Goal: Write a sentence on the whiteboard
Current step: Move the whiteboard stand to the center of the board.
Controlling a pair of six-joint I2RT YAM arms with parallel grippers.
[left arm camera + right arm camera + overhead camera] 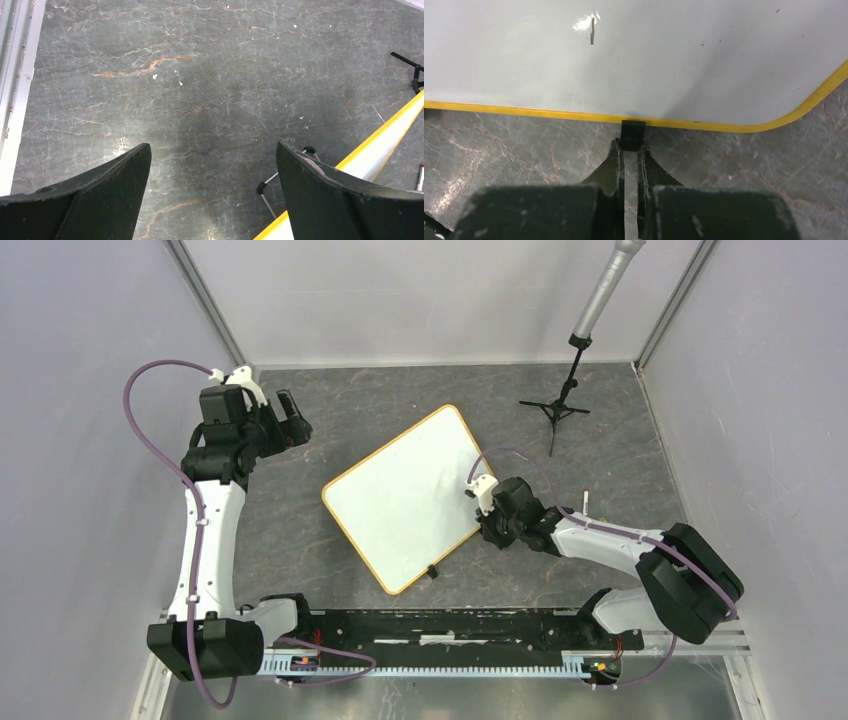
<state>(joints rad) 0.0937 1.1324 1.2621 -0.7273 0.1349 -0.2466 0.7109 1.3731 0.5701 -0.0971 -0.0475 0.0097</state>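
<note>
The whiteboard lies slanted to the near bar. So next, my right gripper drags the whiteboard's small black clip (632, 134) rightward in the top view and slightly back, then releases it.
The whiteboard (405, 495) lies tilted in the middle of the dark marble table, white with a yellow rim (549, 114). No sentence shows on it, only a short dark stroke (592, 31). My right gripper (630, 146) is down at the board's right edge, its jaws shut on a small black clip (632, 132) that sticks out from the rim. A second black clip (433, 571) sits further along the same edge. My left gripper (212, 150) hovers over bare table to the far left of the board (380, 147), open with nothing between its fingers.
A black tripod (558, 408) with a grey cylinder on top stands at the back right. A small white stick (585, 502) lies behind my right arm. Thin metal rods with black tips (272, 181) show beside the board's corner. Walls enclose the table, and a rail (450, 630) runs along the near edge.
</note>
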